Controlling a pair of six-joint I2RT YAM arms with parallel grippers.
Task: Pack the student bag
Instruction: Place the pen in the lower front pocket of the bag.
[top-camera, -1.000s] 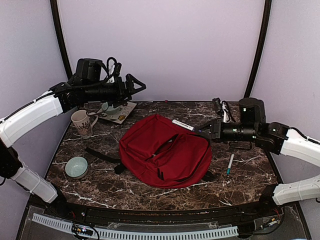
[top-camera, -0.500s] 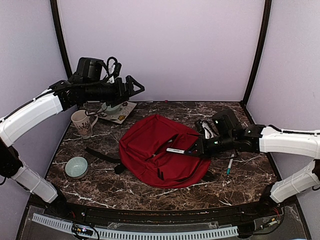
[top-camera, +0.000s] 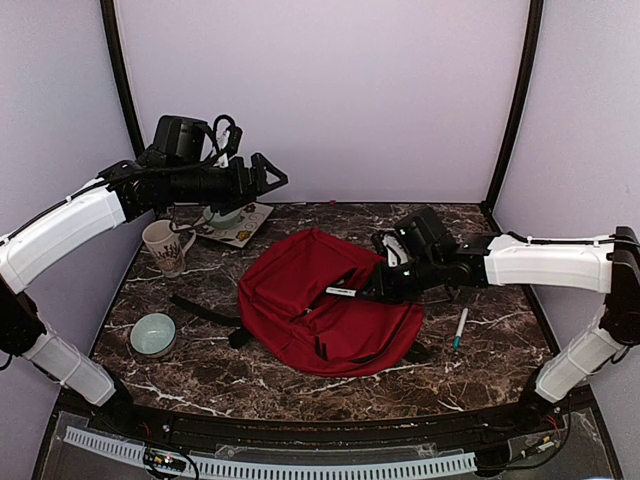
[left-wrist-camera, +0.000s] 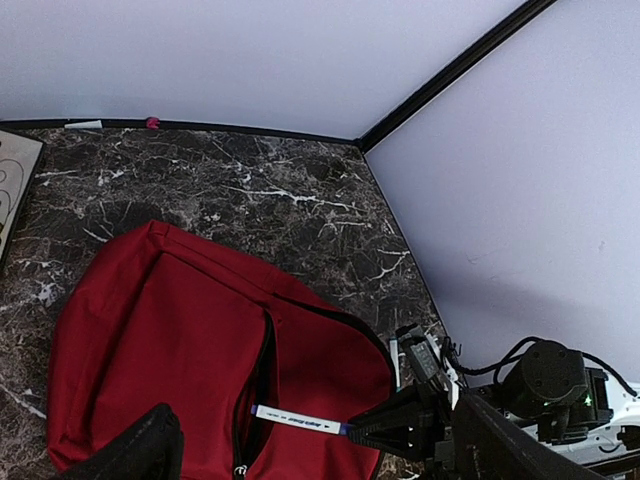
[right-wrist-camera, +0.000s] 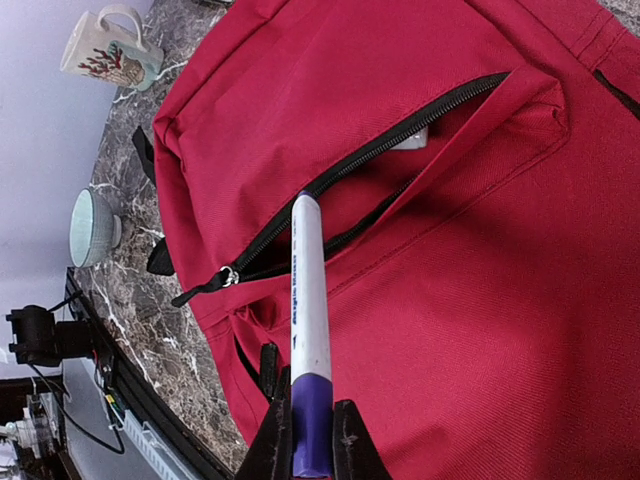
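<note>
I should next slide the marker down inside with my right gripper and release it, because the bag's open pocket (top-camera: 321, 298) (right-wrist-camera: 345, 205) is open below my right gripper and to its left in the top view.
The red student bag (top-camera: 330, 305) lies flat in the middle of the table, its front pocket zipper (right-wrist-camera: 400, 150) open. My right gripper (top-camera: 374, 289) is shut on the purple cap end of a white marker (top-camera: 342, 293) and holds it low over the bag. The marker (right-wrist-camera: 308, 290) points at the open pocket, its tip just over the zipper line. It also shows in the left wrist view (left-wrist-camera: 298, 420). My left gripper (top-camera: 274, 172) is open and empty, raised high over the table's back left. Its fingers (left-wrist-camera: 130, 455) point toward the bag (left-wrist-camera: 150, 320).
A patterned mug (top-camera: 163, 246) and a pale bowl (top-camera: 153, 334) stand at the left. A flat printed book (top-camera: 235, 222) lies at the back left. A teal pen (top-camera: 459, 327) lies right of the bag. Black bag straps (top-camera: 205, 310) trail left.
My right gripper has carried the marker from the bag's back right edge leftward and down over the bag to the open pocket. The left arm has barely moved.
</note>
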